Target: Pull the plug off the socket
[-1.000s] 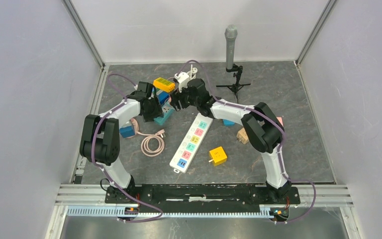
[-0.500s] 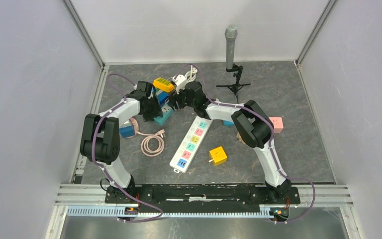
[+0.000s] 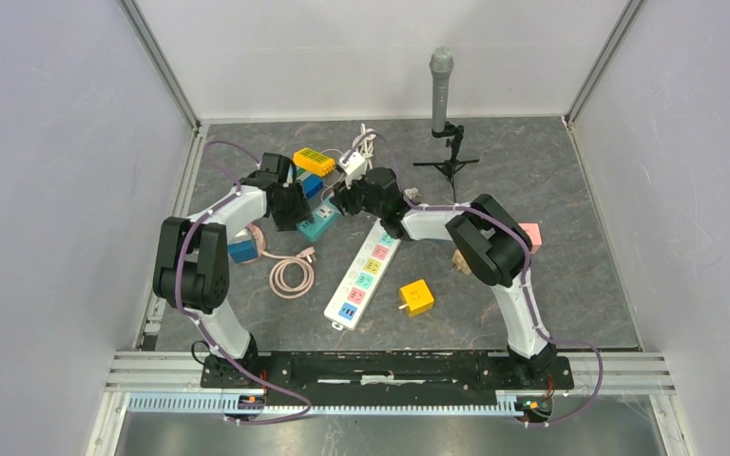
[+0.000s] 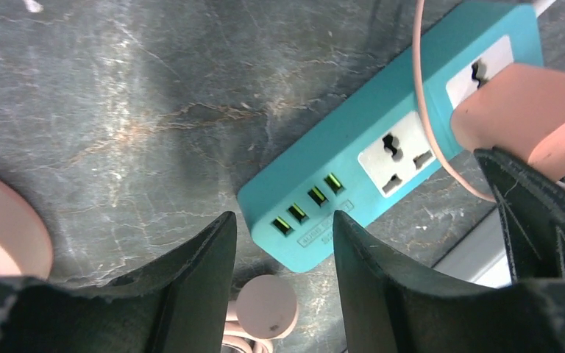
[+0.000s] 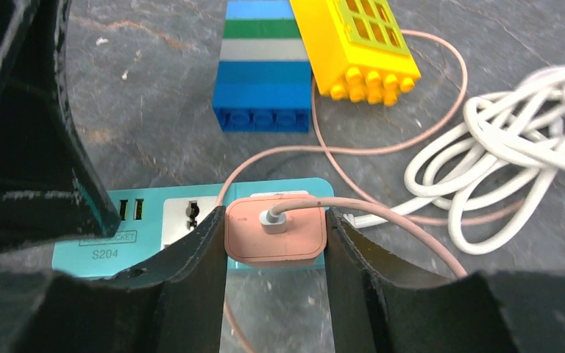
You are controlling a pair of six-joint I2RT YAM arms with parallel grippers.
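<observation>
My right gripper pulls up the pink plug next, since bare tabletop shows by the white cable coil. It then lowers the plug past the socket strip's far end and releases it there.
A teal socket strip [image 3: 321,224] lies on the dark table at centre left. A pink plug [image 5: 274,229] with a pink cord sits in its end socket. My right gripper [image 5: 274,220] is shut on the pink plug, one finger against each side; from above it [image 3: 342,198] is over the strip's far end. My left gripper [image 4: 283,246] is open above the strip's USB end [image 4: 301,220], its fingers astride that end without touching it. The plug also shows in the left wrist view [image 4: 522,110], next to the right gripper's dark finger.
A long white power strip [image 3: 366,271] lies diagonally at the centre, with a yellow cube [image 3: 416,296] beside it. A coiled pink cable [image 3: 290,275] is at the left. A yellow brick [image 5: 357,48], a blue brick [image 5: 265,73] and a white cable coil [image 5: 515,184] lie behind the strip. A microphone stand [image 3: 441,90] is at the back.
My right gripper has moved a little to the right and toward the front. The white cable behind it has shifted slightly. The left arm has barely moved.
</observation>
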